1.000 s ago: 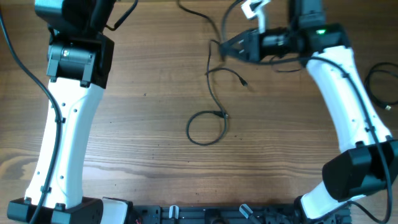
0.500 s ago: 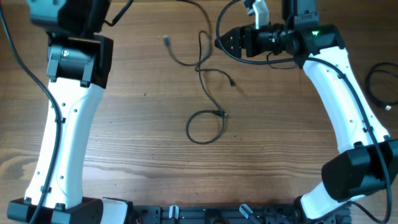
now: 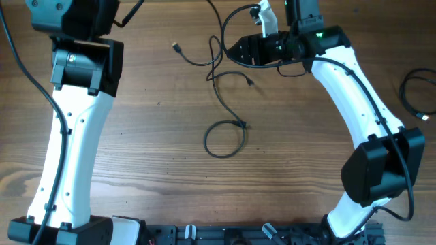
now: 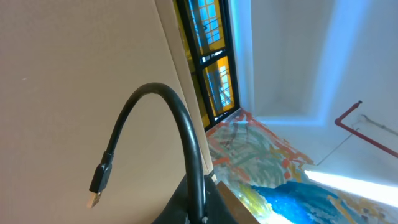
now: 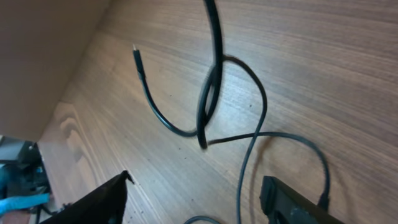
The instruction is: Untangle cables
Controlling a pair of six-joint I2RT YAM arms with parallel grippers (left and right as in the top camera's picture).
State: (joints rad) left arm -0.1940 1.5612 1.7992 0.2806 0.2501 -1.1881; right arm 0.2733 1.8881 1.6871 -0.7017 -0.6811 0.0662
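Observation:
The left gripper needs to tilt downward and go lower next to release the cable over the bare wood beside the crossed cables, because that spot is below the gripper.
Thin black cables (image 3: 219, 60) lie crossed at the table's top centre. One end has a plug (image 3: 176, 46) at the upper left. Another strand runs down to a loose loop (image 3: 225, 139) in the middle. My right gripper (image 3: 231, 52) is open just right of the crossing. In the right wrist view its gripper (image 5: 196, 186) stands wide open above the crossed cables (image 5: 208, 106), and one strand (image 5: 244, 174) runs between the fingers untouched. My left gripper (image 4: 198, 214) is shut on a cable (image 4: 180, 118) that arcs up, its plug (image 4: 95, 196) dangling. It is out of the overhead view.
Another black cable loop (image 3: 414, 88) lies at the far right edge. The left arm (image 3: 75, 136) stands along the left side and the right arm (image 3: 361, 102) along the right. The wooden table (image 3: 150, 170) ends at the base rail along the bottom.
My right gripper has moved left along the top. The upper strands have shifted left with it and a plug end has come into view at the upper left. The middle loop has not moved.

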